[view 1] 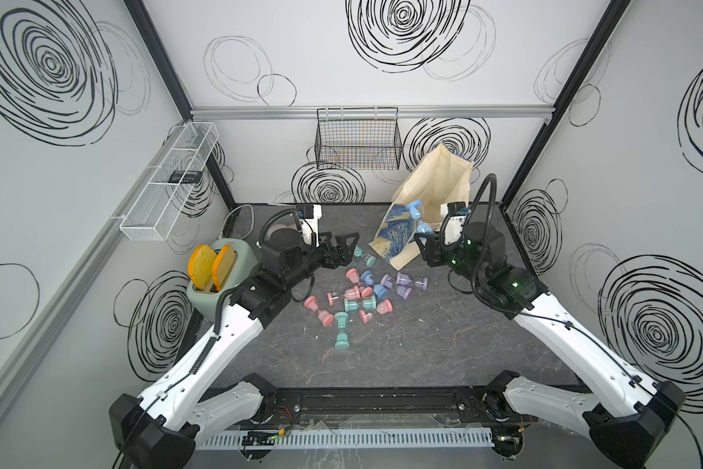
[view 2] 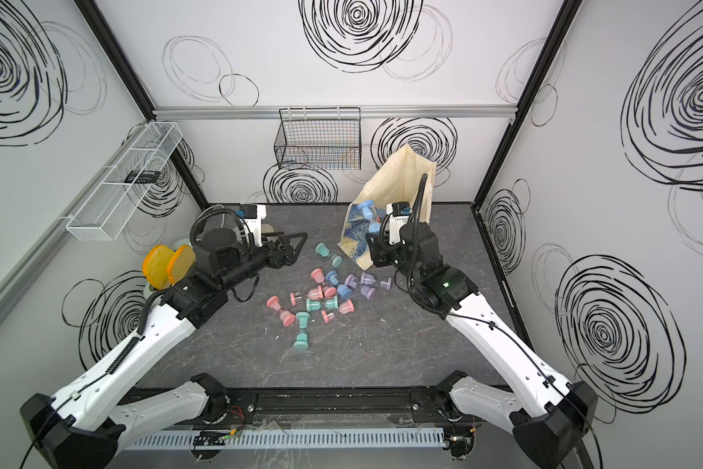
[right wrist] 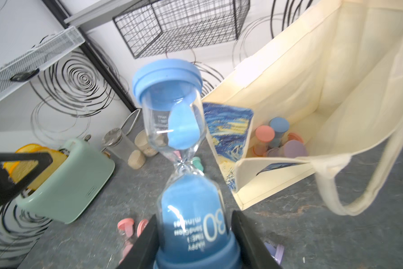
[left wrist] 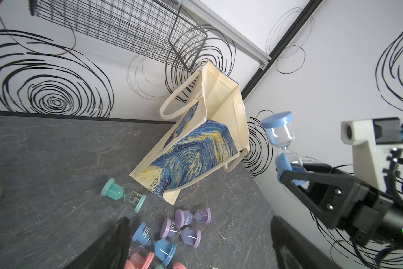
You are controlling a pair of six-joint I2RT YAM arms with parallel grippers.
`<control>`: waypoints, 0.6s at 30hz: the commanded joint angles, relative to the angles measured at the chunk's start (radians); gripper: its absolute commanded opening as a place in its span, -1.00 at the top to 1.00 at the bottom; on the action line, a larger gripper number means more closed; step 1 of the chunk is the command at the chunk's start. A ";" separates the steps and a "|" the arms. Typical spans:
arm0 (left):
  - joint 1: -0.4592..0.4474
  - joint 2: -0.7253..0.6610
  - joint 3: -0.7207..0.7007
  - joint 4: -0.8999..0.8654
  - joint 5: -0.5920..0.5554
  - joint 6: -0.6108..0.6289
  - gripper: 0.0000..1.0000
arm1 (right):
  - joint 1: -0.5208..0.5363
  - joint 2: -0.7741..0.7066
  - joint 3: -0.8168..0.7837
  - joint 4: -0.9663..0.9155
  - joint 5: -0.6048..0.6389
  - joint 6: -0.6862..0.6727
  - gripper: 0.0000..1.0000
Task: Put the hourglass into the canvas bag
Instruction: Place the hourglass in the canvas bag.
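Note:
The blue hourglass still hangs outside the bag. My right gripper will carry it outward over the bag's rim, then down into the bag's opening point(view 1: 443, 184) point(right wrist: 324, 118), and let go of it.
My right gripper point(right wrist: 193, 244) is shut on the base of a blue hourglass point(right wrist: 184, 163) marked 30 and holds it in the air. The hourglass point(view 1: 417, 217) hangs just beside the open mouth of the canvas bag point(view 1: 443, 178), outside it. The bag point(left wrist: 196, 149) is cream with a blue-and-yellow swirl print and leans against the back wall. Several hourglasses point(right wrist: 277, 139) lie at its bottom. My left gripper point(view 1: 341, 247) is open and empty, hovering beside a teal hourglass point(view 1: 364, 256). In the left wrist view its fingers point(left wrist: 116, 244) stand wide apart.
A pile of pink, teal, blue and purple hourglasses point(view 1: 362, 296) lies mid-table. A green toaster point(view 1: 220, 276) with bread slices stands at the left, with jars point(right wrist: 119, 144) behind it. A black wire basket point(view 1: 358, 138) and a white mesh shelf point(view 1: 171, 178) hang on the walls.

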 commanded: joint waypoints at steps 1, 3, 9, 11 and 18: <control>-0.031 0.042 0.035 0.122 -0.012 -0.035 -0.92 | -0.061 0.050 0.071 0.005 0.039 -0.014 0.37; -0.054 0.074 0.048 0.147 -0.018 -0.040 -0.92 | -0.098 0.093 0.108 0.011 0.054 -0.021 0.37; -0.106 0.190 0.100 0.219 -0.029 -0.053 -0.92 | -0.186 0.251 0.213 0.048 0.062 -0.033 0.39; -0.114 0.224 0.111 0.244 -0.035 -0.056 -0.92 | -0.202 0.299 0.235 0.066 0.075 -0.034 0.40; -0.117 0.389 0.196 0.295 -0.018 -0.066 -0.92 | -0.238 0.500 0.374 0.062 0.099 -0.061 0.40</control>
